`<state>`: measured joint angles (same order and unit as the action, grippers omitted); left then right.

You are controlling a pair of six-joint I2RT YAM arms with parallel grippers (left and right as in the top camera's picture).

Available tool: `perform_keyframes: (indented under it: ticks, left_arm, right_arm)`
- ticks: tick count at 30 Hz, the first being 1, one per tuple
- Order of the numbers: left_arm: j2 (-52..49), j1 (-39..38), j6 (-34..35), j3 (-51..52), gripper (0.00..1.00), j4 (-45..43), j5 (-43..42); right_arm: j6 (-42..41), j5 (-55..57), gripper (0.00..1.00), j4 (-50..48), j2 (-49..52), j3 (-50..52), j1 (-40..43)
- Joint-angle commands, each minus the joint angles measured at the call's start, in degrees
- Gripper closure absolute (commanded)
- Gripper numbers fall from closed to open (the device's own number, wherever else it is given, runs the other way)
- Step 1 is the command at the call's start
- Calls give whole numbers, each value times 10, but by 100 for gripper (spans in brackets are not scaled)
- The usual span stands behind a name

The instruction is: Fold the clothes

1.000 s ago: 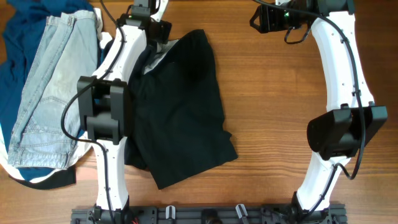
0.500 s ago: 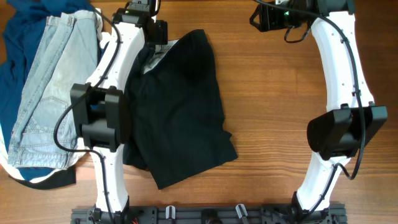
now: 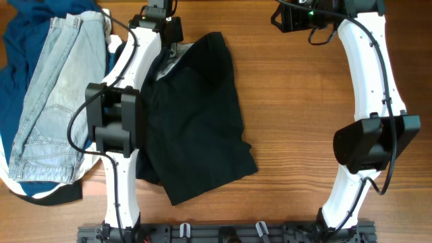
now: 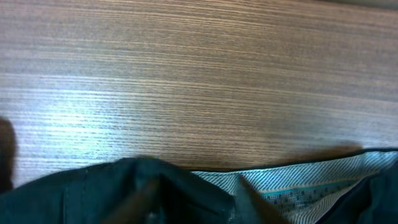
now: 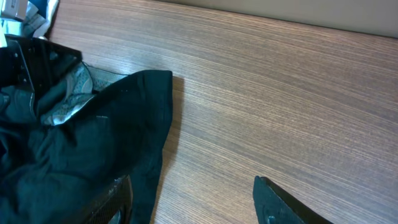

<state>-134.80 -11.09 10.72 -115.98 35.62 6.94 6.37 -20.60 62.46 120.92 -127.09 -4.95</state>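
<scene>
The waistband's free corner lies below and to the left in the overhead view, so next my right gripper will move that way and down onto it.
The clothes, black shorts, lie spread left of the table's middle, waistband at the far end with pale striped lining showing. My left gripper is down at that waistband. In the left wrist view its blurred fingers press from both sides on a raised fold of black fabric, so it is closing on the clothes. My right gripper hangs open over bare wood at the far right, beside the shorts' edge with nothing between its fingers.
Light-blue jeans lie on a dark blue garment at the far left, next to the left arm. A white and black cloth pokes out below them. A black rail runs along the front edge.
My left gripper's jaws are still closing on the waistband fold, and the left gripper has turned while barely moving from its place. The right arm and the shorts have not moved.
</scene>
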Motion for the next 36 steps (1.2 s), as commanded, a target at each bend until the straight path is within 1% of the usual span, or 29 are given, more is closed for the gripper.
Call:
perform_keyframes:
  ticks: [1,2,3,6,8,9,13,16,20,23,27,33,36]
  left_arm:
    - [-10,1,7,-3,84,-3,-5]
    - [-10,1,7,-3,94,-2,-5]
    - [-10,1,7,-3,96,-1,-5]
    - [-7,2,18,-3,96,-1,-2]
    - [7,7,23,-3,96,7,8]
    - [24,12,41,-3,96,19,21]
    - [108,36,92,-3,96,68,28]
    - [162,50,103,-3,96,94,27]
    - [206,57,117,-3,96,105,25]
    - [211,57,123,-3,96,108,25]
    - [211,57,123,-3,96,112,25]
    - [211,59,123,-3,96,109,25]
    - [211,59,123,-3,96,108,26]
  right_arm:
    - [9,-13,37,-3,-2,3,0]
    - [9,-13,37,-3,-2,3,0]
    - [10,-13,37,-3,-2,3,0]
    - [-7,-14,38,-8,2,3,-1]
    - [-19,-38,41,-21,16,3,-3]
    - [-23,-56,42,-34,25,3,-5]
    - [-50,-76,43,-113,69,3,-33]
    - [-49,-73,43,-169,108,3,-58]
    - [-45,-58,43,-239,170,3,-93]
    - [-42,-58,43,-281,221,3,-110]
    - [-34,-61,43,-299,279,3,-118]
    - [-29,-63,43,-320,323,3,-120]
    - [-31,-88,44,-349,334,3,-125]
